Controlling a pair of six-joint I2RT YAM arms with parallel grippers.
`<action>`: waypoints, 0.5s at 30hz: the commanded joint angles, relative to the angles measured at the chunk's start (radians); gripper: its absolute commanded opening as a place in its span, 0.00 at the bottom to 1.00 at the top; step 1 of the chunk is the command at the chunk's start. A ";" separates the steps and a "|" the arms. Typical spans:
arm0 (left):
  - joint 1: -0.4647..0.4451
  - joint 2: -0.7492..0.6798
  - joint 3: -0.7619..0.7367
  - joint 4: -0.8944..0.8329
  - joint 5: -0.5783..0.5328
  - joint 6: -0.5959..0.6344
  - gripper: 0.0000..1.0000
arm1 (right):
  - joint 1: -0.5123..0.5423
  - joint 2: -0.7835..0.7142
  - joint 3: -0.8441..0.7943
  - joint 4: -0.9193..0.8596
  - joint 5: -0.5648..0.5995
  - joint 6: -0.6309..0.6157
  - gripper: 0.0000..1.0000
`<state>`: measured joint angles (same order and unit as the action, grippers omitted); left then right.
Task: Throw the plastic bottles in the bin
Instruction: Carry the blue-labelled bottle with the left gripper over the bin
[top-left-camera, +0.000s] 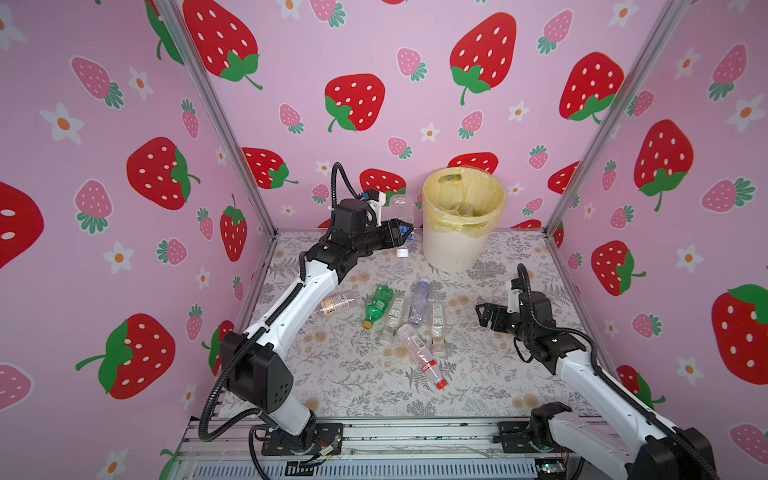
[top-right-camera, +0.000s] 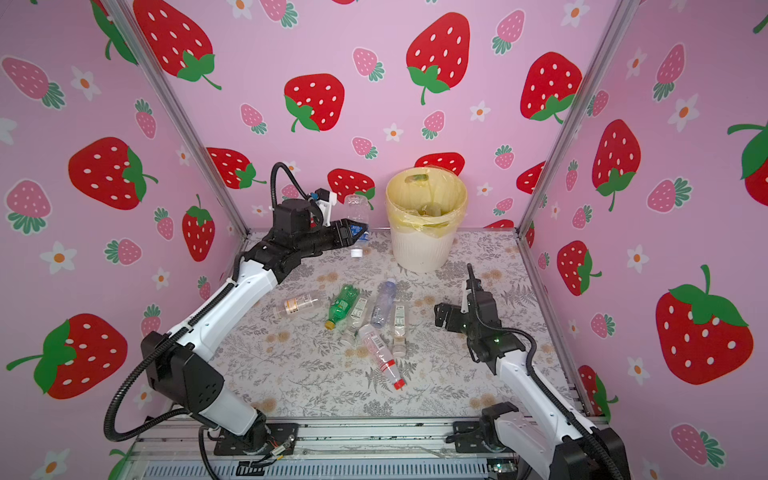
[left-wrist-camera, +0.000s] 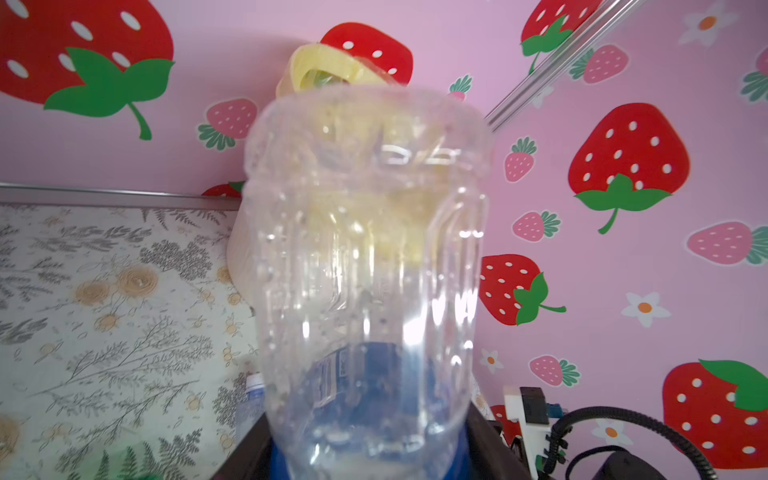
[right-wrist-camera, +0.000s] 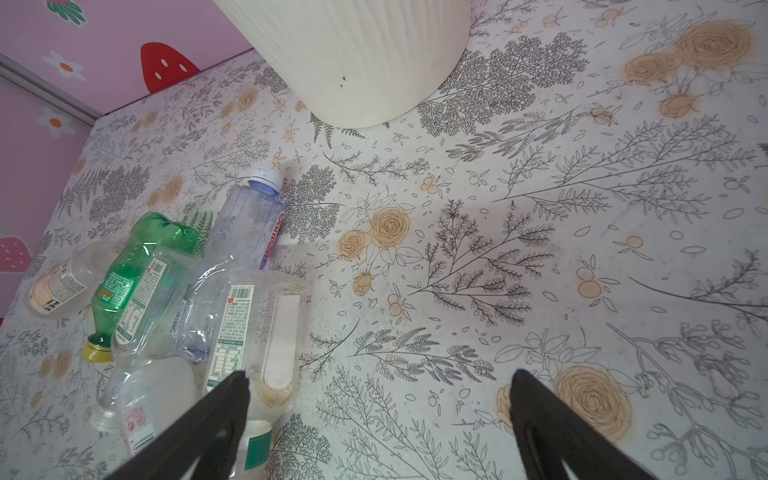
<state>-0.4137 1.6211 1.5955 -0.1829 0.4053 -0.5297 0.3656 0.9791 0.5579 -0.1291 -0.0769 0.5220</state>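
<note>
My left gripper has the clear plastic bottle (top-left-camera: 401, 207) with its white cap below the bin's yellow-lined rim, so it will next rise and move outward over the bin's opening (top-left-camera: 463, 196) to release it.
My left gripper (top-left-camera: 401, 231) (top-right-camera: 355, 232) is shut on a clear plastic bottle (top-left-camera: 401, 207) (top-right-camera: 356, 206) (left-wrist-camera: 365, 257), gripping its blue label. The bottle is held above the table with its base up, just left of the bin (top-left-camera: 457, 249) (top-right-camera: 419, 249). The bottle's white cap (top-left-camera: 401, 252) shows below the jaws. The bin's yellow liner (left-wrist-camera: 324, 70) rises behind the bottle. Several bottles lie mid-table: a green one (top-left-camera: 378, 305) (right-wrist-camera: 124, 274), a red-capped one (top-left-camera: 424, 357) and clear ones (right-wrist-camera: 253, 324). My right gripper (top-left-camera: 486, 316) (right-wrist-camera: 380, 378) hangs open just right of them.
Pink strawberry walls with aluminium posts (top-left-camera: 582, 166) close the table on three sides. A metal rail (top-left-camera: 415, 436) carrying both arm bases runs along the front edge. Bare floral tabletop (right-wrist-camera: 540, 249) lies between the right gripper and the bin.
</note>
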 joint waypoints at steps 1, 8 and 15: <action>-0.005 0.017 0.055 0.137 0.070 -0.017 0.51 | 0.003 0.013 -0.001 -0.006 0.028 -0.014 0.99; -0.021 -0.084 -0.132 0.270 -0.030 0.004 0.51 | 0.003 0.035 0.004 -0.002 0.044 -0.019 0.99; -0.097 -0.050 -0.055 0.131 -0.168 0.112 0.51 | 0.003 0.072 0.009 0.015 0.049 -0.022 0.99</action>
<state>-0.4904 1.5612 1.4742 -0.0288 0.3050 -0.4732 0.3656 1.0405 0.5579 -0.1276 -0.0437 0.5163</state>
